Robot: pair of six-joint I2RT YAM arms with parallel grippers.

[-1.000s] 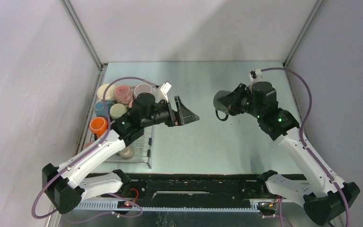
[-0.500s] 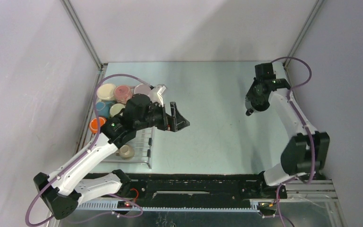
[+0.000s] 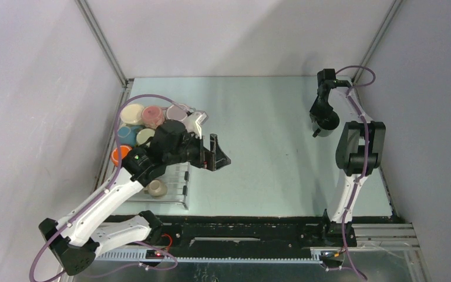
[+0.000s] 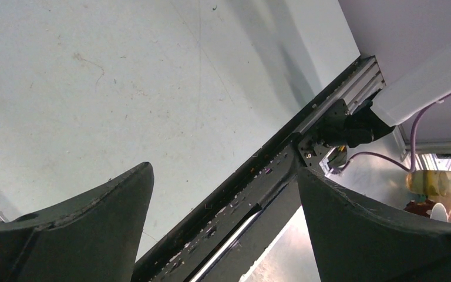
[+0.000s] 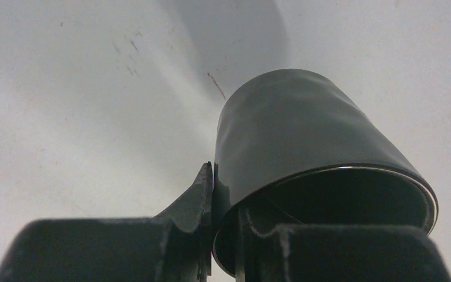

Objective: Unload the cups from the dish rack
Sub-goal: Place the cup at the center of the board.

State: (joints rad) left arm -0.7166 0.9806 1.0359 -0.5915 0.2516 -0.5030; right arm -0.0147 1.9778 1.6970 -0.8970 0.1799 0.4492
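My right gripper holds the side of the dark grey cup and needs to go down until the cup's base stands on the tabletop, then let go of the cup's side, because the tabletop below the cup is clear.
The dish rack (image 3: 179, 183) lies at the table's left edge. Several cups crowd its far end: cream (image 3: 132, 113), pink (image 3: 152, 116), light blue (image 3: 124, 134), pale green (image 3: 145, 136) and orange (image 3: 117, 155); a beige one (image 3: 157, 188) sits nearer. My left gripper (image 3: 214, 154) hovers just right of the rack, open and empty (image 4: 224, 171). My right gripper (image 3: 320, 113) is over the table's far right, shut on the wall of a dark grey cup (image 3: 325, 125). In the right wrist view one finger (image 5: 197, 197) presses the outside of that cup (image 5: 293, 129) and the other is inside the rim.
Grey walls with metal corner posts (image 3: 103, 44) close in the table on three sides. The black base rail (image 3: 241, 229) runs along the near edge and shows between my left fingers (image 4: 252, 188). The right arm's upright link (image 3: 358, 147) stands near the right wall.
My right arm has swung from the table's middle to the far right, carrying the dark grey cup. The left gripper has drawn back a little toward the rack, still open.
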